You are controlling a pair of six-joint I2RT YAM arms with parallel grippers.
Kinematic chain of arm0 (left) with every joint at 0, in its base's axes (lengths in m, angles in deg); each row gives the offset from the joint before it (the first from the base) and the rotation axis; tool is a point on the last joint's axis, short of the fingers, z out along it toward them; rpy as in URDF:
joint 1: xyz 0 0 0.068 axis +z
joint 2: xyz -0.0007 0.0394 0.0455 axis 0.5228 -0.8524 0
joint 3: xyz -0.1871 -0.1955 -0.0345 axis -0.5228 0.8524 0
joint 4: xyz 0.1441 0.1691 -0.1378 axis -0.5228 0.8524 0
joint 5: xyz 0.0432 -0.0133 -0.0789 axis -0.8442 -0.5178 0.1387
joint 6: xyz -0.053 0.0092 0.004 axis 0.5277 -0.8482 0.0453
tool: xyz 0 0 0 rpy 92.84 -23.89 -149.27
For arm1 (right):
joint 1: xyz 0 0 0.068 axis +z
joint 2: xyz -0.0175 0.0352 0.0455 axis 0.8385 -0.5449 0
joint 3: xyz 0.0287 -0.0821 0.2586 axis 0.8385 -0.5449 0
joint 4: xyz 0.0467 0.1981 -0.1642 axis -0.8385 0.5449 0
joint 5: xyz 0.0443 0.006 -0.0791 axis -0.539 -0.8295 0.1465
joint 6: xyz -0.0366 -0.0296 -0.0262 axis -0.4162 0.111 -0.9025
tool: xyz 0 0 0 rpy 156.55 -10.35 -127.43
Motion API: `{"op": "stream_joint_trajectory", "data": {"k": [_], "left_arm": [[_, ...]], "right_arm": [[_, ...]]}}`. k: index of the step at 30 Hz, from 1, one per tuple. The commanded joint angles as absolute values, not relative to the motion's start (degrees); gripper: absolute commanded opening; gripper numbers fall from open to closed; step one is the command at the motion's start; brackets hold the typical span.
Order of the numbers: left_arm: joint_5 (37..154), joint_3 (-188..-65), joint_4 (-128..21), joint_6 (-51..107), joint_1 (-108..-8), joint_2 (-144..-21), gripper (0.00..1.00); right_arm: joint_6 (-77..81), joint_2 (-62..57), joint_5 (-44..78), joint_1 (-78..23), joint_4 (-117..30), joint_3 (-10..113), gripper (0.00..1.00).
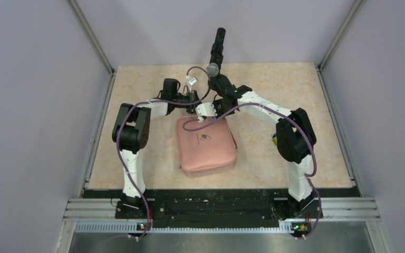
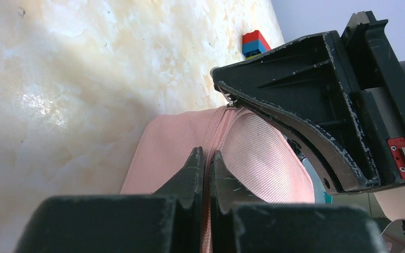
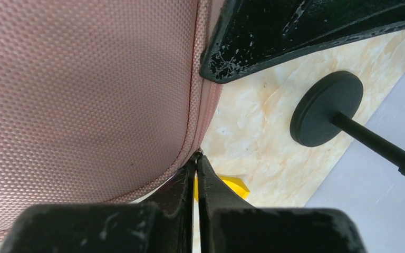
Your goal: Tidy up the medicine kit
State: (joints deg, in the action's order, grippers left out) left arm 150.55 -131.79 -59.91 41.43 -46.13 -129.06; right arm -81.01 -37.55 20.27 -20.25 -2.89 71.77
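Note:
The left gripper will next move gently to the left in the top view and then let go of the kit's zip seam (image 1: 191, 116) (image 2: 212, 144), as the right gripper holds the zip pull.
The pink medicine kit (image 1: 207, 145) lies closed in the middle of the table, its dark pill logo facing up. Both grippers meet at its far edge. My left gripper (image 2: 206, 158) is shut on the zip seam of the kit (image 2: 169, 142); in the top view it (image 1: 193, 105) comes in from the left. My right gripper (image 3: 196, 161) is shut on the small metal zip pull at the corner of the kit (image 3: 84, 79); in the top view it (image 1: 203, 116) sits over the far edge. The right gripper's finger (image 2: 306, 105) shows close above the seam.
A black stand with a round base (image 3: 327, 108) and an upright rod (image 1: 217, 50) stands just beyond the kit. A multicoloured toy-brick block (image 2: 254, 43) lies to the right, partly behind the right arm (image 1: 275, 139). A yellow piece (image 3: 232, 185) shows past the right fingers. Walls enclose the table.

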Motion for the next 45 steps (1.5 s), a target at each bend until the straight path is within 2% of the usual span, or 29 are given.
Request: {"op": "stream_joint_trajectory", "data": {"k": [1, 8, 15, 24, 35, 45], "left_arm": [[150.49, -133.22, -56.89, 38.64, -46.9, -130.03, 0.0], [146.59, -133.31, -58.8, 40.03, -45.28, -127.46, 0.0], [145.85, -133.44, -63.27, 44.54, -43.47, -126.51, 0.0], [144.99, -133.06, -65.23, 48.2, -42.6, -124.49, 0.0], [135.19, -131.61, -65.62, 53.58, -39.34, -123.65, 0.0], [117.82, -124.4, -63.39, 58.04, -32.6, -115.85, 0.0]], "right_arm": [[-79.63, -32.84, 19.89, -19.15, -0.88, 70.04, 0.0], [-77.37, -27.91, 18.05, -19.06, 10.35, 66.53, 0.0], [-74.42, -23.72, 16.17, -19.09, 12.28, 56.5, 0.0], [-71.8, -21.93, 8.95, -19.19, 21.31, 58.4, 0.0], [-57.96, -23.01, 1.74, -19.19, 25.29, 57.98, 0.0], [-54.34, -23.55, -1.08, -19.1, 25.18, 59.98, 0.0]]}}
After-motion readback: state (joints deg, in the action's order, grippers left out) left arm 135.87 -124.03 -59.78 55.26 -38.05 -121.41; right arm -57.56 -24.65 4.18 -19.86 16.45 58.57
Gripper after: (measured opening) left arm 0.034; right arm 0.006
